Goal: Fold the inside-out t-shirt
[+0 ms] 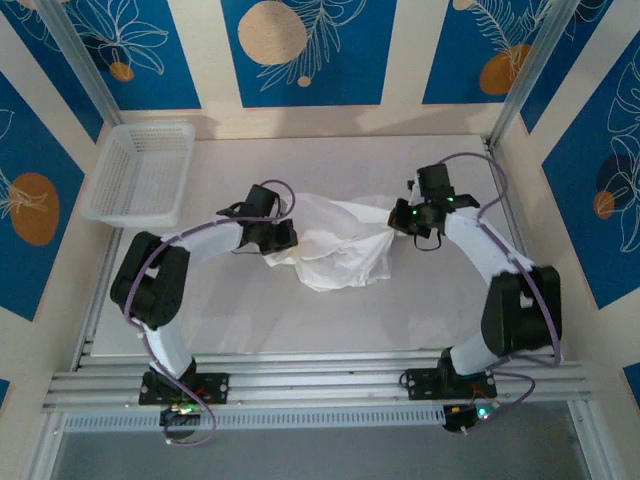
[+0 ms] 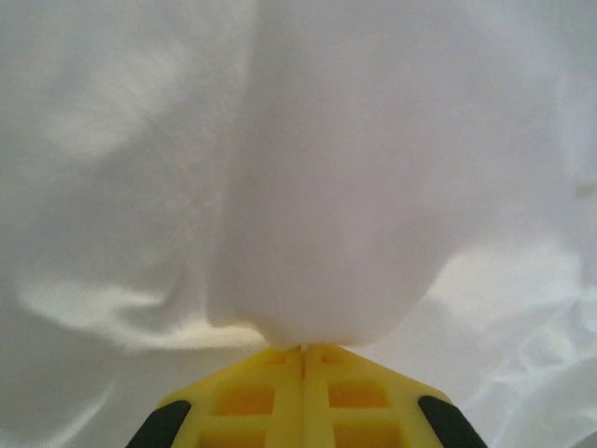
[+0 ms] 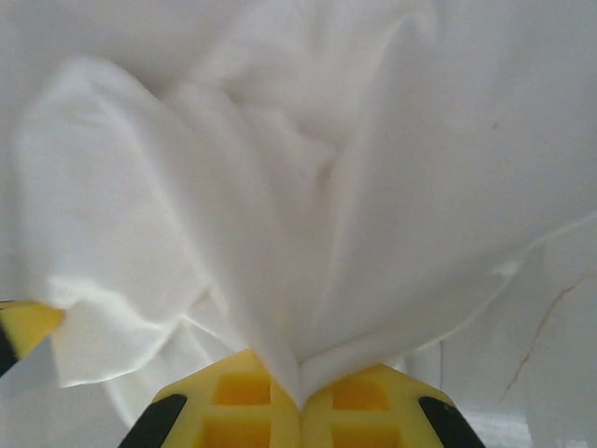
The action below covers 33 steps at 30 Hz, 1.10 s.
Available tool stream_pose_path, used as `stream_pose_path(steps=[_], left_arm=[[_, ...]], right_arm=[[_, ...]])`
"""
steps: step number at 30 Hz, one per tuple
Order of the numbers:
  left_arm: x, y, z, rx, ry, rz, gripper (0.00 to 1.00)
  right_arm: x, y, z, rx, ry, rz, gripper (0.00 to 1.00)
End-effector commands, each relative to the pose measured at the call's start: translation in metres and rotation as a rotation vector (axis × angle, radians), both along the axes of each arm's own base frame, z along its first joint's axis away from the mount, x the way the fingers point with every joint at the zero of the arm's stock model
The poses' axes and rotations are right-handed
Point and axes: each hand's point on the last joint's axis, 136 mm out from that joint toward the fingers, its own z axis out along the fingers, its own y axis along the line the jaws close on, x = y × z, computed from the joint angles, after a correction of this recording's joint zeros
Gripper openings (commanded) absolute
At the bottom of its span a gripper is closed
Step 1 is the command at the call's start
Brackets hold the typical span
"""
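Note:
My right gripper should next lift its end of the t-shirt together with my left gripper, because the cloth lies crumpled. Then it should let go of that end while still well above the tabletop [image 1: 402, 254].
The inside-out t-shirt [image 1: 338, 245] is a crumpled white bundle in the middle of the table, stretched between the two arms. My left gripper [image 1: 284, 240] is at its left end, shut on a pinch of the cloth. In the left wrist view the yellow fingers [image 2: 270, 392] meet with the t-shirt [image 2: 326, 187] bulging out just beyond their tips. My right gripper [image 1: 400, 217] is at the shirt's upper right end, also shut on it. In the right wrist view a fold of the t-shirt [image 3: 308, 233] runs down into the seam between the yellow fingers [image 3: 359, 411].
A white plastic mesh basket [image 1: 140, 170] stands at the back left of the table. Metal frame posts [image 1: 520, 75] rise at the back corners, and an aluminium rail [image 1: 320, 385] runs along the near edge by the arm bases.

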Motion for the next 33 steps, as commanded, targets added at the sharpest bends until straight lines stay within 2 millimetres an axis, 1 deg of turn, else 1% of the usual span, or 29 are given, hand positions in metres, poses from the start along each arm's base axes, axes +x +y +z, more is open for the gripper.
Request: stream_pose_path(steps=[1, 4, 7, 9, 11, 12, 14, 15, 16, 18, 19, 21, 22, 24, 25, 26, 27, 28, 29, 30, 31, 32, 33], left_arm=[[0.009, 0.007, 0.078, -0.066, -0.140, -0.016, 0.00], [0.002, 0.016, 0.146, -0.072, -0.269, -0.049, 0.00], [-0.015, 0.028, 0.226, -0.067, -0.440, -0.080, 0.00], [-0.030, 0.042, 0.281, -0.058, -0.574, -0.070, 0.00], [-0.045, 0.058, 0.327, -0.052, -0.696, -0.033, 0.00], [-0.053, 0.067, 0.346, -0.051, -0.751, -0.010, 0.00], [-0.067, 0.080, 0.377, -0.064, -0.836, 0.031, 0.00], [-0.073, 0.084, 0.387, -0.073, -0.862, 0.048, 0.00], [-0.076, 0.087, 0.393, -0.078, -0.875, 0.059, 0.00], [-0.074, 0.089, 0.392, -0.072, -0.866, 0.076, 0.00], [-0.070, 0.089, 0.387, -0.057, -0.849, 0.083, 0.00], [-0.052, 0.090, 0.364, 0.005, -0.794, 0.102, 0.00], [-0.042, 0.090, 0.351, 0.037, -0.768, 0.111, 0.00], [-0.015, 0.090, 0.317, 0.103, -0.705, 0.126, 0.00], [-0.002, 0.091, 0.300, 0.120, -0.670, 0.136, 0.00], [0.011, 0.092, 0.282, 0.122, -0.629, 0.146, 0.00], [0.025, 0.091, 0.263, 0.117, -0.589, 0.156, 0.00], [0.035, 0.092, 0.245, 0.107, -0.542, 0.169, 0.00], [0.043, 0.089, 0.228, 0.079, -0.494, 0.170, 0.00], [0.049, 0.085, 0.215, 0.057, -0.470, 0.162, 0.00], [0.052, 0.083, 0.201, 0.051, -0.440, 0.164, 0.00], [0.051, 0.080, 0.190, 0.043, -0.407, 0.159, 0.00], [0.050, 0.076, 0.180, 0.028, -0.384, 0.141, 0.00]], right_arm=[[-0.019, -0.016, 0.034, -0.029, -0.077, -0.033, 0.00], [-0.031, -0.028, 0.088, -0.036, -0.223, -0.073, 0.00], [-0.048, -0.042, 0.160, -0.044, -0.428, -0.130, 0.00], [-0.064, -0.052, 0.215, -0.046, -0.585, -0.170, 0.00], [-0.081, -0.060, 0.258, -0.041, -0.712, -0.205, 0.00], [-0.089, -0.063, 0.278, -0.036, -0.769, -0.221, 0.00], [-0.100, -0.065, 0.306, -0.028, -0.839, -0.223, 0.00], [-0.103, -0.063, 0.315, -0.023, -0.857, -0.208, 0.00], [-0.103, -0.060, 0.319, -0.018, -0.859, -0.192, 0.00], [-0.094, -0.049, 0.317, -0.011, -0.825, -0.130, 0.00], [-0.086, -0.044, 0.310, -0.013, -0.795, -0.103, 0.00], [-0.062, -0.035, 0.284, -0.031, -0.693, -0.060, 0.00], [-0.051, -0.031, 0.268, -0.045, -0.643, -0.039, 0.00], [-0.021, -0.023, 0.222, -0.070, -0.497, 0.009, 0.00], [-0.011, -0.018, 0.204, -0.073, -0.448, 0.040, 0.00], [0.003, -0.012, 0.177, -0.080, -0.380, 0.075, 0.00], [0.014, -0.008, 0.150, -0.090, -0.308, 0.095, 0.03], [0.021, -0.005, 0.129, -0.097, -0.251, 0.114, 0.12], [0.030, -0.004, 0.105, -0.107, -0.192, 0.130, 0.32], [0.034, -0.006, 0.084, -0.125, -0.131, 0.119, 0.47], [0.035, -0.008, 0.071, -0.137, -0.082, 0.109, 0.54], [0.033, -0.009, 0.060, -0.139, -0.045, 0.105, 0.57], [0.031, -0.007, 0.054, -0.130, -0.033, 0.105, 0.59]])
